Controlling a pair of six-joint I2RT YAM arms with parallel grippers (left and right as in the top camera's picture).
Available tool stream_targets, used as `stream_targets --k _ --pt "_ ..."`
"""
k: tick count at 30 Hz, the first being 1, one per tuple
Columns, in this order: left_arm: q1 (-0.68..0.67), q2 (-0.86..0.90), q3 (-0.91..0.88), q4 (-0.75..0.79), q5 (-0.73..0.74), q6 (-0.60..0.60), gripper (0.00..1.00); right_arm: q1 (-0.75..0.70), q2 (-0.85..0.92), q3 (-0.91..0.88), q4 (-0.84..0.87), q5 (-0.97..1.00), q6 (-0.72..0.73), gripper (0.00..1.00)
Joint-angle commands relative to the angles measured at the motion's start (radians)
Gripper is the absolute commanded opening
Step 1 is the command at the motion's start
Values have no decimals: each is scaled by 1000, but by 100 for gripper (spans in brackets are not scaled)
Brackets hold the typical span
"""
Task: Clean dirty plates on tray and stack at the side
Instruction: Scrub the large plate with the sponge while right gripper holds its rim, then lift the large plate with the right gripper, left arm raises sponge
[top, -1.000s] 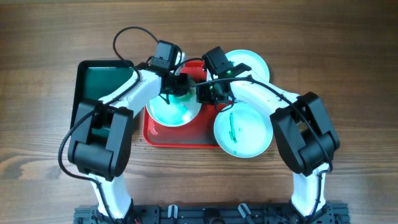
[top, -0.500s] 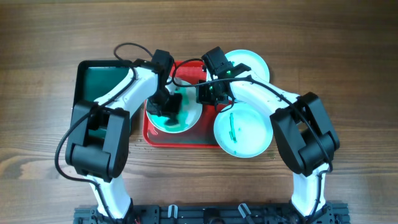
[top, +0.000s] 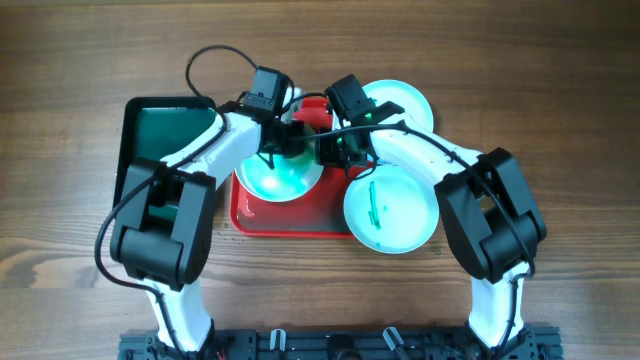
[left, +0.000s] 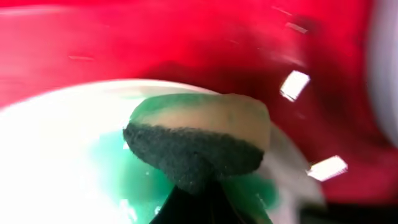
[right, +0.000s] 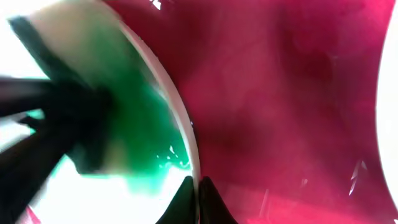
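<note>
I should lift my right gripper across the tray's edge, lower the plate, then release it on clear tabletop to the gripper's right in the overhead view.
A pale plate wet with teal-green smears lies on the red tray. My left gripper is shut on a sponge, dark on one side, and presses it on the plate's far part. My right gripper is shut on that plate's right rim, fingers either side of the edge. A pale turquoise plate with a green streak lies at the tray's right edge. A third pale plate lies behind the right arm.
A smaller dark green tray lies left of the red tray. The red tray floor shows bare to the right of the held rim. Both arms cross above the tray's far half. Wooden table surrounds everything.
My left gripper swept the sponge toward the plate's near left side, then back to its far right part. The right gripper kept its hold on the rim.
</note>
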Motion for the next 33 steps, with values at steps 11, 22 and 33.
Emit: stream_targets --k 11,22,33 --pt "61 -86 405 -608 -258 -179 4 -1 -58 34 -66 61 16 4" --pt "249 -168 449 -713 -222 -170 4 95 -320 60 -263 569 -58 4" --pt "293 -168 449 -710 -221 -171 4 387 -347 60 -278 1358 -53 4"
